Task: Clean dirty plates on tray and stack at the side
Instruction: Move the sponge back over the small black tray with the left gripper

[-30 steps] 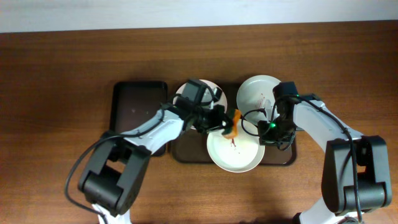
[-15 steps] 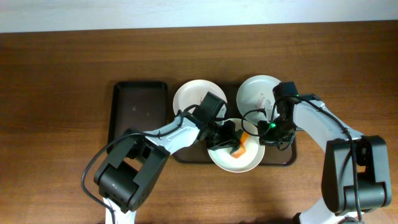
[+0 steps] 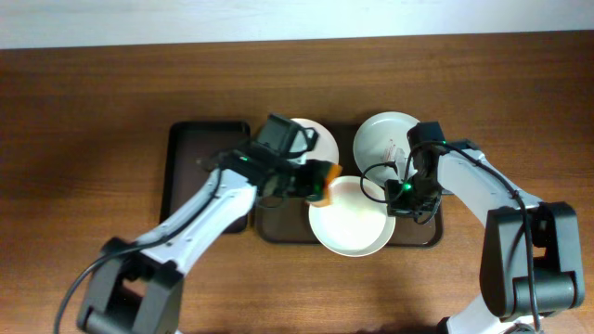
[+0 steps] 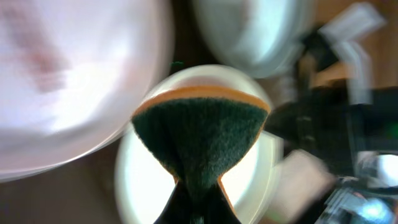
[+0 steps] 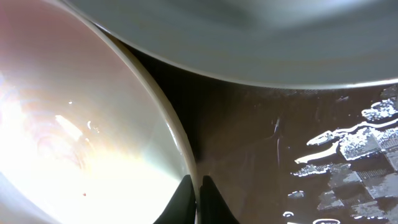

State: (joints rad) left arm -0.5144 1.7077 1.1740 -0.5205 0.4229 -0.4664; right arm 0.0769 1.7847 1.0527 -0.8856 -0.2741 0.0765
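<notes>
I will swing my left gripper away from the plates next and down onto the second tray's open bottom to release the sponge (image 3: 322, 181), because the front plate looks clean.
Three white plates lie on a dark tray (image 3: 422, 237): one front centre (image 3: 348, 227), one back left (image 3: 320, 139), one back right (image 3: 380, 139). My left gripper (image 3: 311, 181) is shut on an orange and green sponge (image 3: 322, 181), held at the front plate's left rim; the sponge (image 4: 199, 134) fills the left wrist view over that plate (image 4: 140, 186). My right gripper (image 3: 397, 195) is shut on the front plate's right rim (image 5: 180, 149), its fingers (image 5: 199, 199) pinching the edge.
A second dark tray (image 3: 200, 162) lies to the left of the plates. Brown table (image 3: 93, 139) surrounds the trays. The back right plate's upper face shows across the top of the right wrist view, with wet tray floor (image 5: 311, 155) below.
My left gripper has pulled the sponge back from the middle of the front plate to its left rim. The red smear seen earlier is down to a speck. The right gripper has not moved.
</notes>
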